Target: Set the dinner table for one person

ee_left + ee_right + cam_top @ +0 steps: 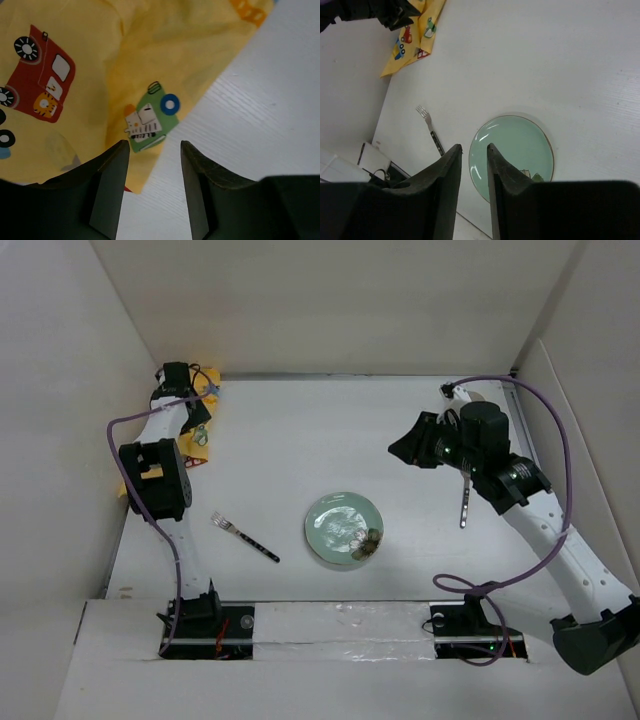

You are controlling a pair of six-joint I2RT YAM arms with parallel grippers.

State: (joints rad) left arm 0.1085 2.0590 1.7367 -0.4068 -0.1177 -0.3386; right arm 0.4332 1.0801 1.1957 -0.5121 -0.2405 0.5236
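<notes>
The placemat's edge beside the green car print gets my left gripper next, coming down onto it, since that part lies below the gripper's parted fingers.
The dinner table point(300, 430) is a white tabletop between white walls. A pale green plate point(344, 528) point(517, 150) lies near its front middle, and a fork point(244, 537) point(431, 131) with a dark handle lies to its left. A slim piece of cutlery point(465, 502) lies under the right arm. A yellow placemat point(209, 390) point(125, 60) printed with cars is bunched at the far left corner. My left gripper point(198, 412) point(152, 145) hovers open over the placemat's edge, holding nothing. My right gripper point(405, 448) point(474, 146) hangs above the table right of centre, its jaws slightly apart and empty.
White panel walls point(90, 420) stand close on the left, back and right. The left arm's elbow point(155, 480) lies over part of the placemat. Purple cables point(550, 440) loop along both arms. The arm bases point(200, 615) sit at the near edge.
</notes>
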